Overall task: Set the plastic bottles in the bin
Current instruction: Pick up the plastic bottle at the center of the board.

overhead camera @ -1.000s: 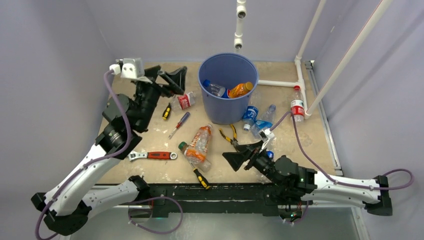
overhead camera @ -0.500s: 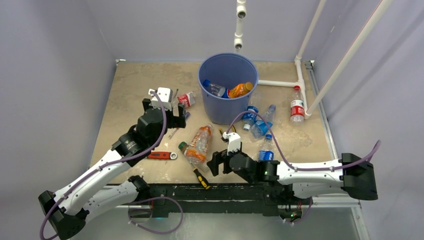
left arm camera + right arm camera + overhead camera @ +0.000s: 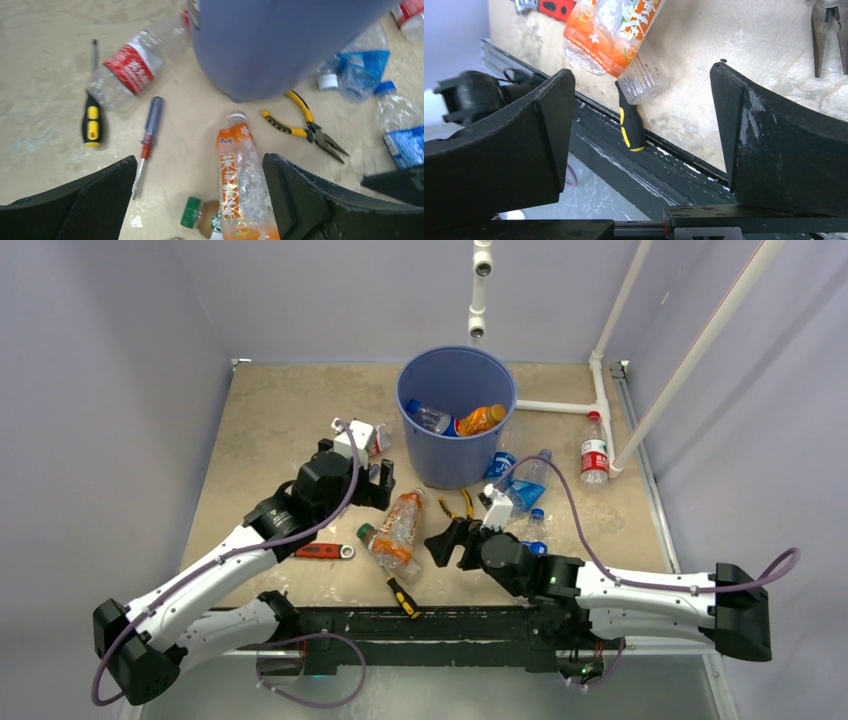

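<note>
The orange-label bottle's middle (image 3: 399,527) (image 3: 244,192) is below my left gripper and to its right in the top view, so I will go down that way next, around this upper bottle.
The blue bin (image 3: 404,400) (image 3: 280,40) stands at the back centre with a clear bottle (image 3: 428,417) and an orange one (image 3: 482,418) inside. On the table in front of it, an orange-label bottle (image 3: 402,520) (image 3: 236,180) (image 3: 609,30) rests across a green-capped bottle (image 3: 385,548) (image 3: 200,215). A red-label bottle (image 3: 374,438) (image 3: 132,67) lies left of the bin. Blue-label bottles (image 3: 527,482) (image 3: 533,532) and another red-label bottle (image 3: 594,455) lie to its right. My left gripper (image 3: 372,478) (image 3: 200,165) hangs open above the orange-label bottle's cap end. The right gripper (image 3: 447,543) (image 3: 642,72) is open beside that pair, holding nothing.
Tools lie among the bottles: a red wrench (image 3: 322,551), a yellow-black screwdriver (image 3: 403,595) (image 3: 631,125) at the front edge, yellow pliers (image 3: 462,510) (image 3: 305,125) and two more screwdrivers (image 3: 150,135) (image 3: 91,120). White pipes (image 3: 600,390) run along the back right.
My left arm came down lower over the table, while also moving clearly to the right. The right gripper shifted left toward the orange-label bottle. Both stayed open.
</note>
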You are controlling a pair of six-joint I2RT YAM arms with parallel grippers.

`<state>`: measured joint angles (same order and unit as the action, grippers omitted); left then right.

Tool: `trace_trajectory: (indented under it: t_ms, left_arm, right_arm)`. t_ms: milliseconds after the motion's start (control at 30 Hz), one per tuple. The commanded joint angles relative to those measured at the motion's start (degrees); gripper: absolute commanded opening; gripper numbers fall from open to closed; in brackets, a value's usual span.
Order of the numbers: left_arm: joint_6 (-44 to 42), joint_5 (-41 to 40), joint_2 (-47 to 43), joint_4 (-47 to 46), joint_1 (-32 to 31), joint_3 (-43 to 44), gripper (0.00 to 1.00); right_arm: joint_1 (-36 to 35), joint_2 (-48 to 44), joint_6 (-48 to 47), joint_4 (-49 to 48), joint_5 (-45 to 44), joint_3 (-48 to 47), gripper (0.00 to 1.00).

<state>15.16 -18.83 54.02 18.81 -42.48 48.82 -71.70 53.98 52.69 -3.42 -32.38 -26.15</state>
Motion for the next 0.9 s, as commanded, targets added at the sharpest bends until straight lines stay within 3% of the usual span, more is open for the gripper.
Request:
trace_trajectory:
  t_ms: [0, 200, 867]
  left_arm:
    - [-2.05, 11.51, 3.49, 0.66, 0.09, 1.02, 0.95]
    - [-4.02, 16.54, 10.28, 4.2, -1.18, 2.68, 0.95]
    - [-5.72, 17.62, 22.18, 7.9, -4.2, 3.9, 0.99]
  right_arm:
    - [1.56, -2.34, 6.54, 0.61, -0.16, 0.67, 0.97]
    - [1.56, -2.57, 7.33, 3.26, -0.88, -1.04, 0.97]
    - [1.57, -8.7, 4.44, 7.22, -2.55, 0.7, 0.97]
